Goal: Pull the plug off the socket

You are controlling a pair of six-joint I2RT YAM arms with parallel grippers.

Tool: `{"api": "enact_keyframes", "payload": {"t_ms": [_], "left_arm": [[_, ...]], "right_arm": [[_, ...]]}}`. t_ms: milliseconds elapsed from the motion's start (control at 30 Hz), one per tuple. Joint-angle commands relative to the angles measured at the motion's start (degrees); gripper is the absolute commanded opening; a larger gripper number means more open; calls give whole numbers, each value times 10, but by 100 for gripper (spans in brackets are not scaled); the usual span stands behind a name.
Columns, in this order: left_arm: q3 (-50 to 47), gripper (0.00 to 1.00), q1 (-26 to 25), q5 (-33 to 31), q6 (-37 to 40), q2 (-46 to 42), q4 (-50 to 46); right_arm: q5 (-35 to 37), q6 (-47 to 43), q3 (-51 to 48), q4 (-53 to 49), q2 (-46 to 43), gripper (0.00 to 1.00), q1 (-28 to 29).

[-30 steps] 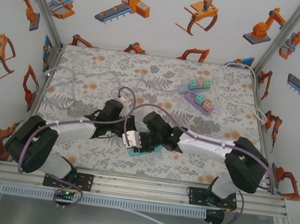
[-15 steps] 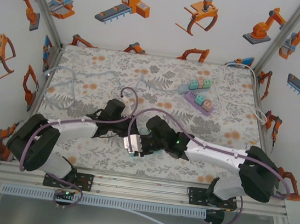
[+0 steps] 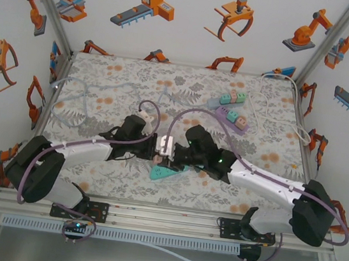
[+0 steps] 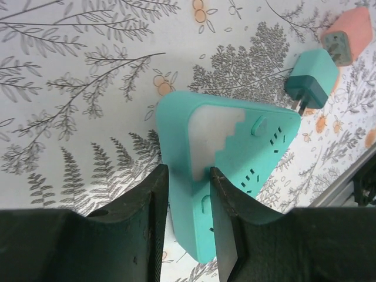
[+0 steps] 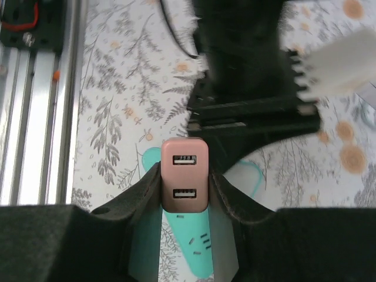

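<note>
The socket's slots are bare, so my right gripper will next go down, away from the left gripper, and release the pink plug on the tabletop by the teal plug.
The teal triangular socket (image 4: 247, 147) lies flat on the patterned table (image 3: 123, 79). My left gripper (image 4: 189, 176) is shut on its near corner, and its face shows bare slots with nothing plugged in. The plug (image 5: 184, 158) is pink with two USB ports. My right gripper (image 5: 184, 182) is shut on its sides and holds it above the socket (image 5: 194, 252). In the top view the two grippers meet at the table's middle front: left gripper (image 3: 150, 156), right gripper (image 3: 171, 162), pink plug (image 3: 157, 159), socket (image 3: 161, 174).
A teal plug (image 4: 311, 73) and a pink adapter (image 4: 346, 29) lie just beyond the socket. Two power strips (image 3: 227, 100) (image 3: 232, 120) and a white cable (image 3: 280, 112) sit at the back right. A clear cable (image 3: 75, 101) lies at the left. The metal rail (image 5: 35, 106) runs along the front.
My right arm has drawn back and its gripper has risen with the pink plug. The socket stayed on the table in the left gripper and more of it shows.
</note>
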Motion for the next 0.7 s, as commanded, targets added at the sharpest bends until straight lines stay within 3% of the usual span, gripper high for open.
{"api": "enact_keyframes", "payload": {"t_ms": [0, 200, 367, 467, 667], "left_arm": [[-22, 37, 6, -97, 53, 13, -130], [-3, 49, 9, -95, 58, -21, -146], [25, 58, 9, -63, 64, -64, -155], [42, 60, 9, -18, 77, -99, -142], [42, 73, 6, 120, 84, -170, -33]], "right_arm": [[-16, 176, -10, 47, -24, 19, -52], [27, 367, -12, 12, -48, 18, -136], [55, 446, -18, -93, -87, 18, -185], [98, 490, -39, -159, -126, 19, -209], [147, 582, -139, -189, -216, 19, -252]]}}
